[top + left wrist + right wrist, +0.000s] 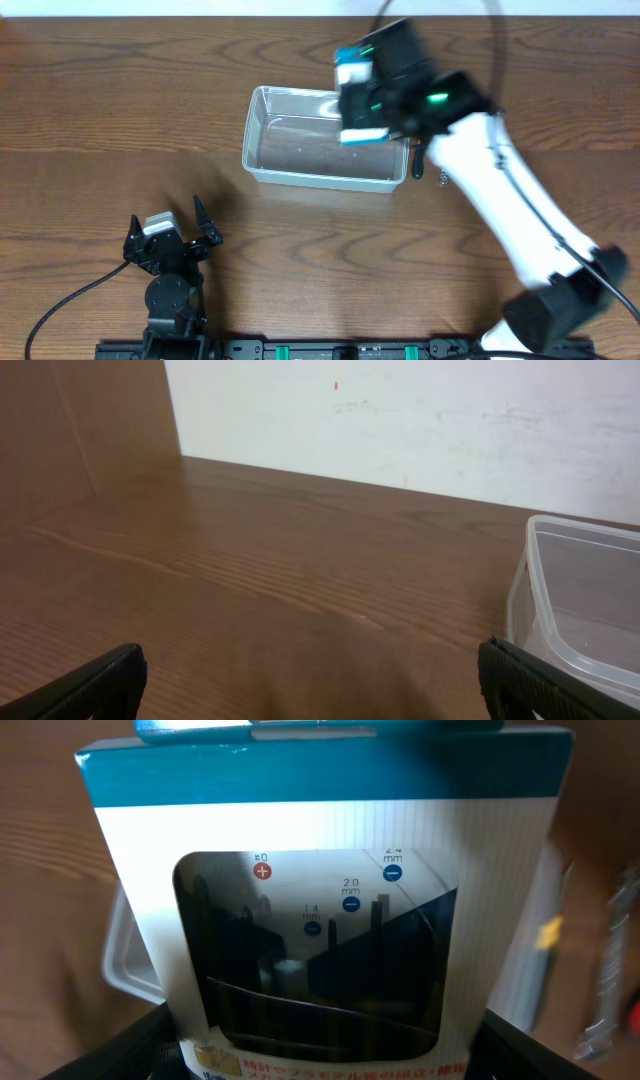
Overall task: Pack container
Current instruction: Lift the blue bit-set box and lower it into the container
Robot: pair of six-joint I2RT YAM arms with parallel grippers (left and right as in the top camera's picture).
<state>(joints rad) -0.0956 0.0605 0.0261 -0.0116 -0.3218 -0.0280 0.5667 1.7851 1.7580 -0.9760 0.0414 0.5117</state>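
My right gripper goes down into the container's end (376, 160) beside the dark hand tool next to release the box, because the open container below is still empty.
The clear plastic container (290, 150) sits on the wooden table at centre back; its rim also shows at the right of the left wrist view (580, 600) and behind the box in the right wrist view (125, 960). My right gripper (368, 95) is shut on a blue-and-white printed box of small screwdrivers (355, 100) and holds it above the container's right part. The box fills the right wrist view (320, 920), between the fingers (320, 1060). My left gripper (170, 240) is open and empty near the front left, its fingertips (310, 680) wide apart.
A dark hand tool (418, 160) lies on the table just right of the container. Blurred tools (600, 1000) show at the right edge of the right wrist view. A white wall (420, 420) stands behind the table.
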